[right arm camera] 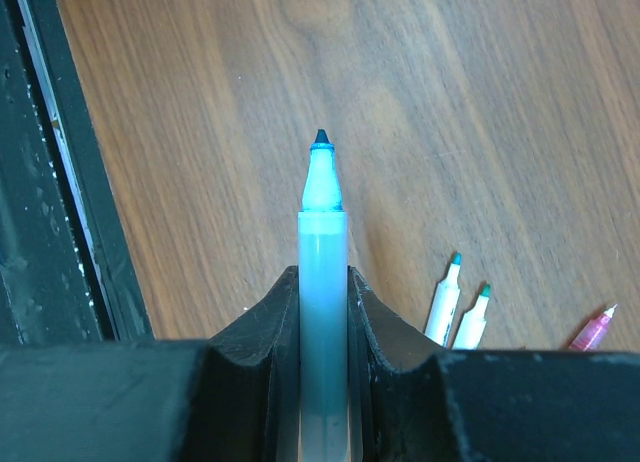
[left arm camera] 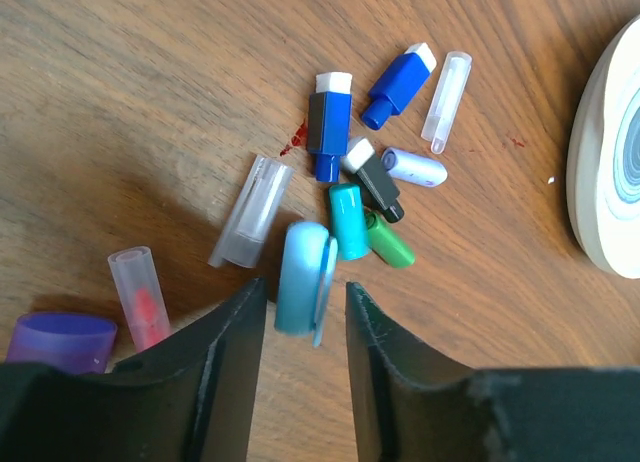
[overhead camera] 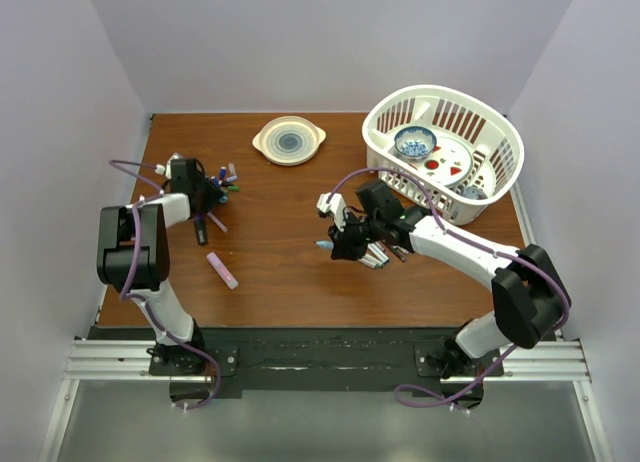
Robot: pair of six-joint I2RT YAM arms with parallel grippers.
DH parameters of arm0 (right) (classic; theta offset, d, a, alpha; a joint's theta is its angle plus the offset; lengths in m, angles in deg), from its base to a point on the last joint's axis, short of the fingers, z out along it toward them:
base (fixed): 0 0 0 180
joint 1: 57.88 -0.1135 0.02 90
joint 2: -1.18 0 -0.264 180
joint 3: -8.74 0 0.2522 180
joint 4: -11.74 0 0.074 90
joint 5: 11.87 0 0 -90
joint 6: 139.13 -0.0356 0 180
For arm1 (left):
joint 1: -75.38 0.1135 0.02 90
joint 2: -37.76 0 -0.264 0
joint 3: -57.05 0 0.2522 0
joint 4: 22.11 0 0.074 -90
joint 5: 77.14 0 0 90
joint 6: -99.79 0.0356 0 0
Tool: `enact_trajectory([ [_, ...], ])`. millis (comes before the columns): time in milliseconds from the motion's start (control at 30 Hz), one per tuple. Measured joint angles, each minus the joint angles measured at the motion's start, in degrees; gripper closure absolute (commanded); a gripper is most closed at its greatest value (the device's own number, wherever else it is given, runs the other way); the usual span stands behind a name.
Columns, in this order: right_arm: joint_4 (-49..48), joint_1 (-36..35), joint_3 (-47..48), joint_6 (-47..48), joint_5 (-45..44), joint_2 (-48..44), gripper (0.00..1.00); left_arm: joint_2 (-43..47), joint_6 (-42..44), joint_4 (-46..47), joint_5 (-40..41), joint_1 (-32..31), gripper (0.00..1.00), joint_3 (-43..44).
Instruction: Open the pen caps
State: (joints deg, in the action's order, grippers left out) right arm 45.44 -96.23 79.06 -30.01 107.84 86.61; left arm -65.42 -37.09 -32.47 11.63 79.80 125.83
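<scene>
Other uncapped pens lie right of my right gripper in the top view, so next my right gripper will carry this uncapped pen past them, lower and release it.
Several loose pen caps lie in a pile (left arm camera: 350,182) on the wood: a light blue cap (left arm camera: 300,277), teal (left arm camera: 349,220), green (left arm camera: 388,240), black (left arm camera: 378,187), blue (left arm camera: 398,82), purple (left arm camera: 60,342) and some clear ones. My left gripper (left arm camera: 303,307) is open just above the table, and the light blue cap lies right beyond its fingertips. It hovers over the same pile in the top view (overhead camera: 205,194). My right gripper (right arm camera: 323,277) is shut on an uncapped light blue pen (right arm camera: 322,232), tip pointing left, and shows mid-table in the top view (overhead camera: 345,244).
Uncapped pens (right arm camera: 443,297) lie by the right gripper, a pink one (right arm camera: 595,327) further right. A pink-purple pen (overhead camera: 222,270) lies near the left arm. A cream plate (overhead camera: 289,140) sits at the back and a white basket (overhead camera: 500,132) with dishes at the back right.
</scene>
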Motion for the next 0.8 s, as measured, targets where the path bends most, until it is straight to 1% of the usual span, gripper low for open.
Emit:
enact_trajectory([
  [300,0.37,2.23,0.02,0.13,0.04,-0.59,1.0,0.52,0.17,-0.76,-0.33,0.02,0.5,0.17],
  [400,1.14,3.26,0.09,0.96,0.0,-1.36,1.0,2.93,1.36,-1.49,-1.18,0.02,0.45,0.22],
  [433,1.75,3.63,0.22,1.46,-0.2,-1.55,1.0,4.11,1.99,-1.6,-1.6,0.02,0.42,0.28],
  [500,2.75,4.42,0.52,2.34,-1.05,-1.84,1.0,7.17,3.67,-1.84,-2.62,0.02,0.39,0.52],
  [600,3.93,6.1,0.72,3.54,-4.44,-2.12,1.0,13.29,6.62,-1.99,-4.28,0.04,0.27,0.42],
  [633,4.46,7.17,0.74,3.89,-5.29,-2.16,1.0,15.96,7.72,-1.6,-4.83,0.04,0.22,0.04],
  [700,5.84,10.38,0.98,4.28,-6.88,-2.16,1.0,22.6,10.12,-0.98,-5.68,0.07,0.19,-1.95],
  [800,7.5,15.5,1.7,4.44,-9.22,-1.84,1.0,32.24,13.22,-1.14,-6.14,0.07,0.18,-5.38],
])
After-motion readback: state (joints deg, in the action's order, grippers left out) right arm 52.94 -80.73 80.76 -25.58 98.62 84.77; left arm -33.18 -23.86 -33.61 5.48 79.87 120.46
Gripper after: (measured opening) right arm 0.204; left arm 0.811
